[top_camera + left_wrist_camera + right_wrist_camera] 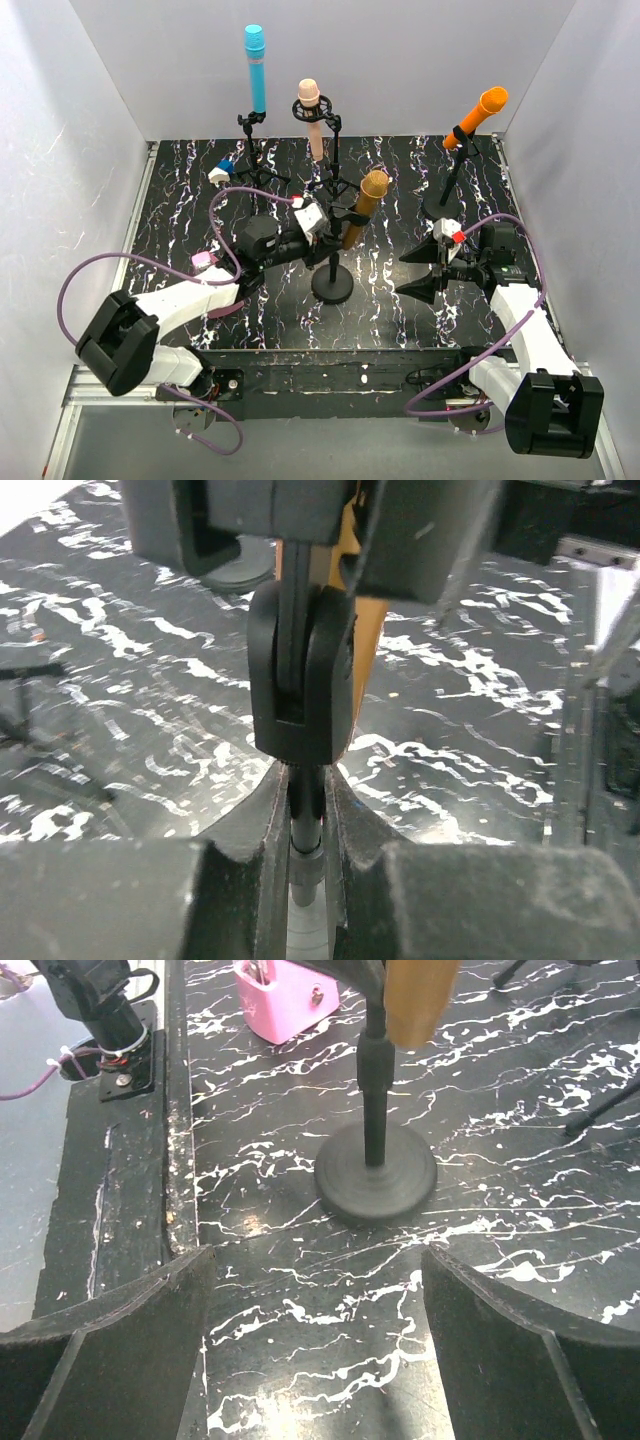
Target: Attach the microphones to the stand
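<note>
My left gripper is holding the stand and next needs to swing it outward and to the left in the top view, beside the cyan microphone's stand. The other filled stands are lined up along the back.
Four microphones sit in stands. The cyan one (257, 65) stands upright at the back left. The pale pink one (311, 115) is behind the centre and the orange one (478, 115) tilts at the back right. The golden-brown one (365, 205) tilts in the clip of the centre stand (332, 285). My left gripper (322, 238) is shut on that stand's pole (305, 825), just below the black clip (300, 680). My right gripper (403, 273) is open and empty, low over the table to the right of the stand's round base (376, 1173).
A flat pink box (203, 262) lies by my left arm, also showing in the right wrist view (283, 995). A small blue and white object (222, 170) lies at the back left. Tripod legs spread under the back stands. White walls enclose the black marbled table (400, 330).
</note>
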Tool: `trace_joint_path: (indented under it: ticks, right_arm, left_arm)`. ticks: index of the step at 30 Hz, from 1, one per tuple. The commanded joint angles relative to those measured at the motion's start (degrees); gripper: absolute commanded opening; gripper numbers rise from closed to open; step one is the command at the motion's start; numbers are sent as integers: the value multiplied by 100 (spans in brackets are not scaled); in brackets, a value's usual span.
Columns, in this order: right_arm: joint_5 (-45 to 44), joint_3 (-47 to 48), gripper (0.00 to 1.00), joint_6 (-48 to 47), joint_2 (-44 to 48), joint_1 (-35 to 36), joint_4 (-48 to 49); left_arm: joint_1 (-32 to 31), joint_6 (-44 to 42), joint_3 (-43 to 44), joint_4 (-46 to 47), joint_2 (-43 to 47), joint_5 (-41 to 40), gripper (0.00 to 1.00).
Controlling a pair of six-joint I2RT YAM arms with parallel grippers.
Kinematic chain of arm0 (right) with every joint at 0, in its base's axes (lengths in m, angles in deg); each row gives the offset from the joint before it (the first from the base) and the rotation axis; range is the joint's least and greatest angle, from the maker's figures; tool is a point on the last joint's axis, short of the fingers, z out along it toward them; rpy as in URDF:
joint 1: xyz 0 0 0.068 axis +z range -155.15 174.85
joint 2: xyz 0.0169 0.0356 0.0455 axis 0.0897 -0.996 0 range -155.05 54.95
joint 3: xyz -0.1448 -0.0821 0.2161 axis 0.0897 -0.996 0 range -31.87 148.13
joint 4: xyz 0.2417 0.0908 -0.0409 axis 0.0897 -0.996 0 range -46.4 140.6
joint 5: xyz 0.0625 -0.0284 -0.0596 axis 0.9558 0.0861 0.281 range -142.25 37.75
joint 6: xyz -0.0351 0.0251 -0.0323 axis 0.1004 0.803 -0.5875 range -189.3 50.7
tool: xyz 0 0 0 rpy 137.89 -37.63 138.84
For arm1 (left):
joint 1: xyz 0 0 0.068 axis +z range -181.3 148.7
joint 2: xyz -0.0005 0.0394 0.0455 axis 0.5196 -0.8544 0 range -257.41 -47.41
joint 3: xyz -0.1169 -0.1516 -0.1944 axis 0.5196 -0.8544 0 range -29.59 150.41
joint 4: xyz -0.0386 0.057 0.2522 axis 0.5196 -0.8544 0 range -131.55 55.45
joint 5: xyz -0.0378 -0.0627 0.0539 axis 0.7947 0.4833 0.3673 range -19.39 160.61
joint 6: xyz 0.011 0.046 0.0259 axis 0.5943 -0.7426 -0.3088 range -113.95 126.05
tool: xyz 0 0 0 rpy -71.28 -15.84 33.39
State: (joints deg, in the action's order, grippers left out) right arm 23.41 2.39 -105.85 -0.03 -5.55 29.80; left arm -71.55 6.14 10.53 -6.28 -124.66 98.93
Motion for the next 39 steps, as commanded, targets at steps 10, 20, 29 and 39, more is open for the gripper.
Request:
trace_joint_path:
  ticks: [10,20,29,39]
  right_arm:
    - [204,72,89,-387,110,-214,-311]
    - [177,81,89,-493,102,-285,-399]
    - [142,98,89,-581,31,-381,-487]
    - [107,125,89,-598,-4,-548,-531]
  left_arm:
    - [1878,-1109,277,-358,1055,-2577,0]
    - [3391,-748,619,583,133,-2630,0]
    - [3981,-406,893,1251,-905,-2384,0]
    - [4016,-256,392,1085,-379,-2454,54]
